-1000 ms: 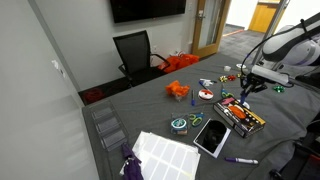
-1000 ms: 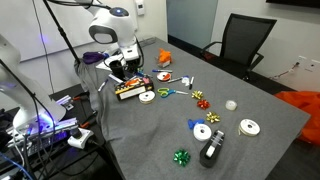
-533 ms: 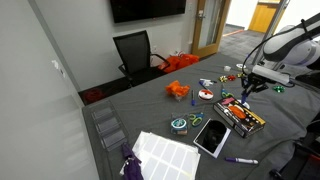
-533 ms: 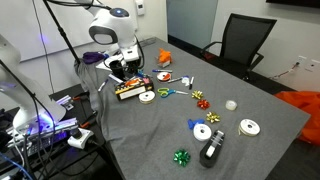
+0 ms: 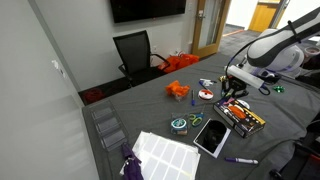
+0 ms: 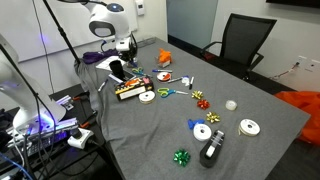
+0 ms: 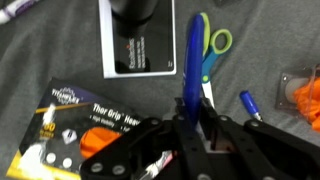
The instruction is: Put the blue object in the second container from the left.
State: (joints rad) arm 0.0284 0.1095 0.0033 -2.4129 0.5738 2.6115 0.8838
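Note:
My gripper is holding the blue object and will carry it past the green-handled scissors, over the dish's middle (image 5: 179, 124), and let it go there, because the teal-rimmed dish is beyond the scissors from my gripper.
In the wrist view my gripper (image 7: 192, 108) is shut on the blue object (image 7: 192, 55), a slim dark-blue piece that sticks out past the fingertips. It hangs above the table, over the black box of coloured pieces (image 7: 75, 125) and beside the green-handled scissors (image 7: 215, 45). In both exterior views the gripper (image 5: 233, 92) (image 6: 131, 60) is above the black box (image 5: 241, 116) (image 6: 130, 89). The small round dish with the teal-green rim (image 5: 180, 124) sits well away from the gripper, toward the white sheet. The blue object shows as a small piece at the fingertips in the exterior views.
A white card carrying a black item (image 7: 138, 45) lies ahead of the jaws. A small blue pen (image 7: 251, 104) and an orange thing (image 7: 305, 100) lie to the right. Round white spools (image 6: 203, 131), bows (image 6: 200, 100), a white sheet (image 5: 165, 152) and a purple marker (image 5: 240, 160) are scattered about.
The arm has swung and the gripper has moved sideways over the black box toward the table's middle, still holding the blue object.

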